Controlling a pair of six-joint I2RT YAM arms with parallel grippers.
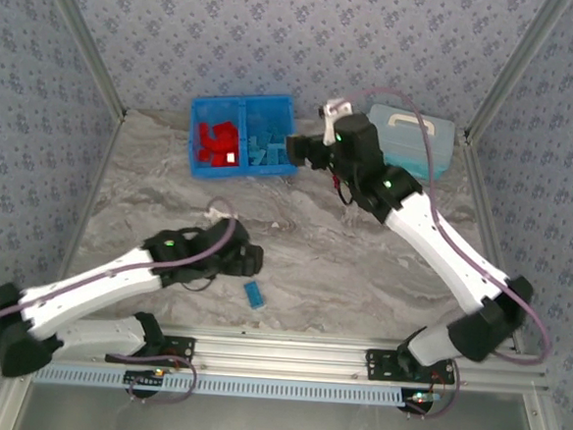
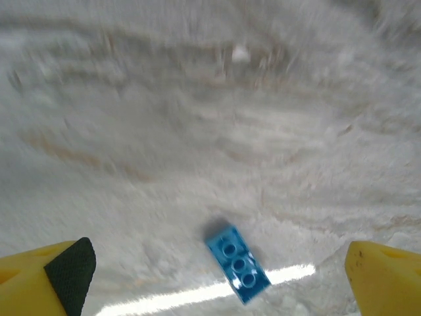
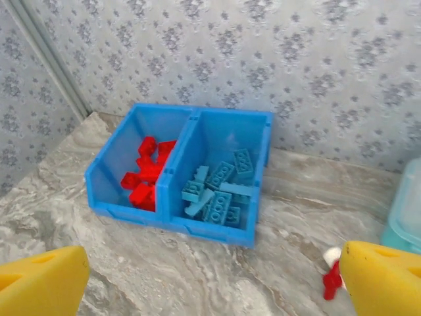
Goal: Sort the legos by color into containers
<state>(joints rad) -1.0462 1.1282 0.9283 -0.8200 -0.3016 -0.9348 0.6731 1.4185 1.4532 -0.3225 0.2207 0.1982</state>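
Next, my open left gripper will move down and back toward my base, over the blue lego (image 1: pixel 253 294), because the lego lies on the tabletop below the spread fingers.
A bright blue bin (image 1: pixel 196 135) with a centre divider stands at the back of the table. Its left compartment (image 3: pixel 118 158) holds several red legos (image 3: pixel 146 179). The right compartment (image 3: pixel 258 141) holds several light blue legos (image 3: pixel 220 191). My right gripper (image 3: pixel 214 284) hovers just in front of the bin, open, with nothing between its yellow fingers (image 3: pixel 385 280). In the top view it (image 1: pixel 299 149) is at the bin's right side. One blue lego (image 2: pixel 237 263) lies flat on the table below and just in front of my open left gripper (image 2: pixel 217 284). That lego (image 1: pixel 253 294) is near the front edge.
A pale teal lidded case (image 1: pixel 412 137) with a white handle stands right of the bin. A small red-and-white piece (image 3: pixel 332 276) lies on the marble table (image 1: pixel 361 269) close to my right finger. Patterned walls enclose the table on three sides.
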